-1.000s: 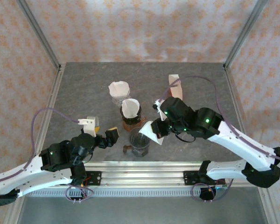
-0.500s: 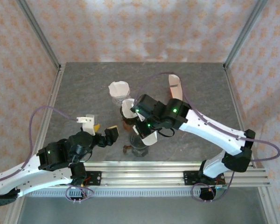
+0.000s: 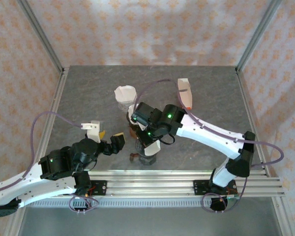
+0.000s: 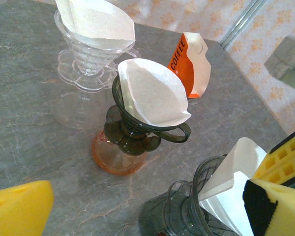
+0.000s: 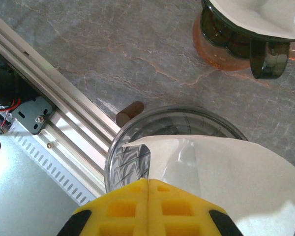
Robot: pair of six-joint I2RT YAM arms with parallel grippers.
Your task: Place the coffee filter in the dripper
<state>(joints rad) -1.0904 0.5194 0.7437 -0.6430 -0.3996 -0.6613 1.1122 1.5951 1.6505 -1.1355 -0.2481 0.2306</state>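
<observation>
The filter's lower edge already reaches over the dripper's rim into the opening, so the robot's right gripper needs to lower the filter into the dripper's opening (image 3: pixel 146 152) (image 5: pixel 162 140) next and let go of it there.
The dark glass dripper (image 3: pixel 146 156) (image 4: pixel 187 211) (image 5: pixel 132 157) stands near the table's front edge. My right gripper (image 3: pixel 149 139) (image 5: pixel 147 183) hangs right over it, shut on a folded white coffee filter (image 3: pixel 153 146) (image 4: pixel 233 169) (image 5: pixel 226 172). The filter tilts down, and its lower edge reaches over the rim into the dripper's mouth. To the dripper's left, a little apart, my left gripper (image 3: pixel 111 138) stands open and holds nothing; one of its yellow pads (image 4: pixel 19 209) shows in the left wrist view.
Just behind stands a second dark dripper with a filter (image 4: pixel 152 96) (image 5: pixel 250 19) on an orange base (image 4: pixel 113 155). Farther back are a clear dripper with a filter (image 3: pixel 125 94) (image 4: pixel 91 29) and an orange-white coffee bag (image 3: pixel 185 92) (image 4: pixel 191 61). The aluminium rail (image 5: pixel 64 105) runs along the front.
My right arm swung left with the filter, from the dripper's right side to directly above it, and lowered it to the mouth. The left arm stayed put.
</observation>
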